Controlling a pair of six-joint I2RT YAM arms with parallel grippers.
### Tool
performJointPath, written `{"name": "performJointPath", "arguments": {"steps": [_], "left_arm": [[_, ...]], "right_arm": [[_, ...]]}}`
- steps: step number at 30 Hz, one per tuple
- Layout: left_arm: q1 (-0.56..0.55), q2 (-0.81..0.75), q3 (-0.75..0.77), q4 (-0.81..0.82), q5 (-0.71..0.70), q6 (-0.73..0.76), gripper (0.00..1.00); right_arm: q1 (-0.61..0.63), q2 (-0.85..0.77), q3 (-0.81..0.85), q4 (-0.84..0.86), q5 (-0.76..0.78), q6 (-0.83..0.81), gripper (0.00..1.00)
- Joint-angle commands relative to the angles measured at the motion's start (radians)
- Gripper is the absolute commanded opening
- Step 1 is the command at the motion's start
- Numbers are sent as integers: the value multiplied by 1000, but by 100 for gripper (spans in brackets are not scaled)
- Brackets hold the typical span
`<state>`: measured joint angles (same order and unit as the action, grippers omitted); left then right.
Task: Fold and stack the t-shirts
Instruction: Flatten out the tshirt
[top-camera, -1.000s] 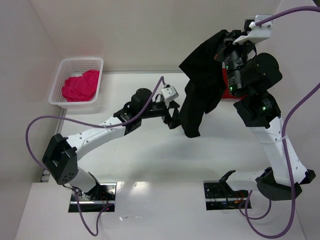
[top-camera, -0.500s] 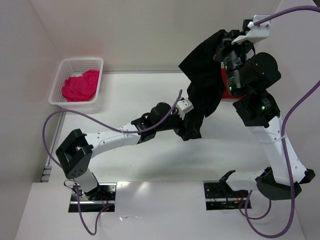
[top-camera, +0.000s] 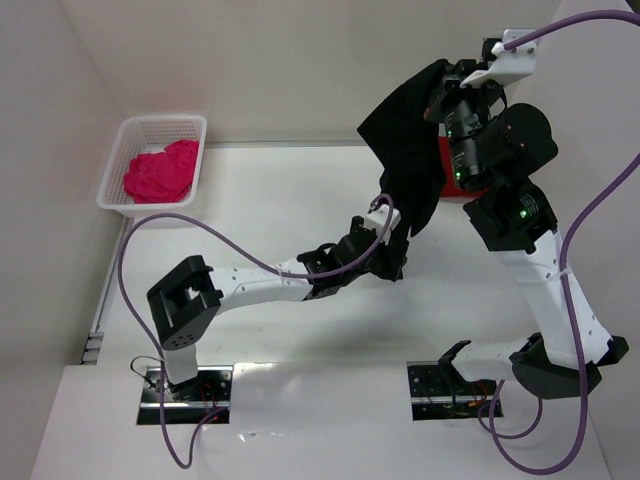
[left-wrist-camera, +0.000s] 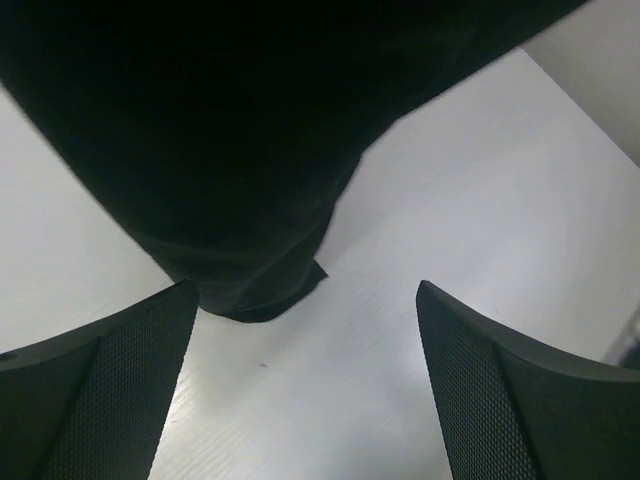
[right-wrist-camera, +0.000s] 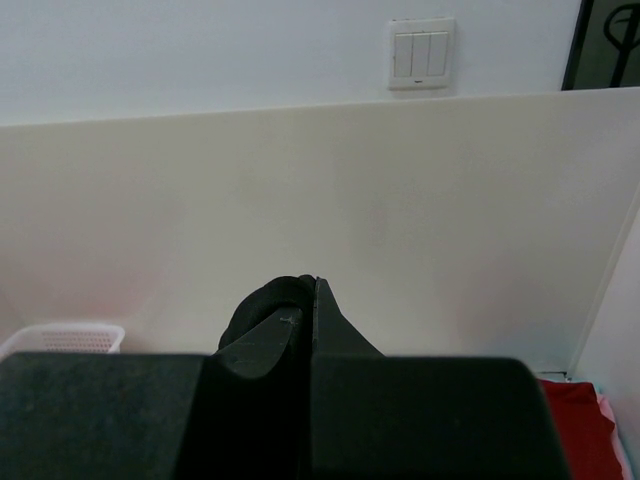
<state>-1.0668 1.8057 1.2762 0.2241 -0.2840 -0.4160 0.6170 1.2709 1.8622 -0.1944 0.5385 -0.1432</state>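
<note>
My left gripper is going to move down and to the left in its wrist view next, onto the shirt's dangling lower end (left-wrist-camera: 252, 290), since the cloth hangs nearer its finger on that side.
My right gripper (top-camera: 447, 80) is raised high at the back right, shut on the black t-shirt (top-camera: 405, 160), which hangs down from it to the table. In the right wrist view the shut fingers (right-wrist-camera: 300, 330) pinch a fold of black cloth (right-wrist-camera: 262, 305). My left gripper (top-camera: 392, 262) is open at the shirt's bottom end; in its wrist view the hem (left-wrist-camera: 250, 290) lies just ahead of the two open pads (left-wrist-camera: 110, 380). The dark red t-shirt (top-camera: 452, 172) lies behind the right arm. The magenta-pink t-shirt (top-camera: 160, 172) sits in the basket.
The white mesh basket (top-camera: 132, 133) stands at the back left by the wall. A white wall runs along the table's far edge. Purple cables loop over both arms.
My left arm has swung right and nearer, bringing its open gripper from left of the hanging black shirt to its bottom end. The right gripper has stayed raised with the shirt.
</note>
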Motion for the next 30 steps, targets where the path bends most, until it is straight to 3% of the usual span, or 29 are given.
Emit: {"name": "performJointPath", "arguments": {"steps": [1, 6, 14, 16, 18, 19, 20, 23, 24, 27, 30], "left_arm": [[-12, 41, 3, 47, -217, -89, 97], [-61, 118, 23, 109, -316, -92, 97], [-90, 221, 87, 74, -466, -187, 94], [-110, 236, 124, 38, -538, -231, 88], [-110, 248, 136, 15, -582, -253, 79], [-110, 248, 137, 15, -593, -268, 70], [-110, 248, 126, 3, -606, -288, 55], [-110, 183, 80, -11, -618, -297, 35], [-110, 125, 30, -11, -607, -297, 21], [-110, -58, -92, 23, -526, -290, 0], [-101, -228, -224, -44, -527, -360, 0]], "right_arm": [[-5, 1, 23, 81, 11, 5, 0], [-5, 10, 35, 81, 11, 5, 0], [-5, 19, 66, 81, -12, 24, 0], [-5, 19, 66, 81, -21, 24, 0], [-5, 19, 66, 81, -22, 24, 0], [-5, 9, 55, 81, -22, 24, 0], [-5, -1, 42, 90, -22, 24, 0], [-5, -11, 11, 99, 24, -15, 0], [-5, -11, 11, 110, 35, -24, 0], [-5, -34, -20, 133, 69, -48, 0], [-5, -54, -41, 151, 90, -49, 0]]}}
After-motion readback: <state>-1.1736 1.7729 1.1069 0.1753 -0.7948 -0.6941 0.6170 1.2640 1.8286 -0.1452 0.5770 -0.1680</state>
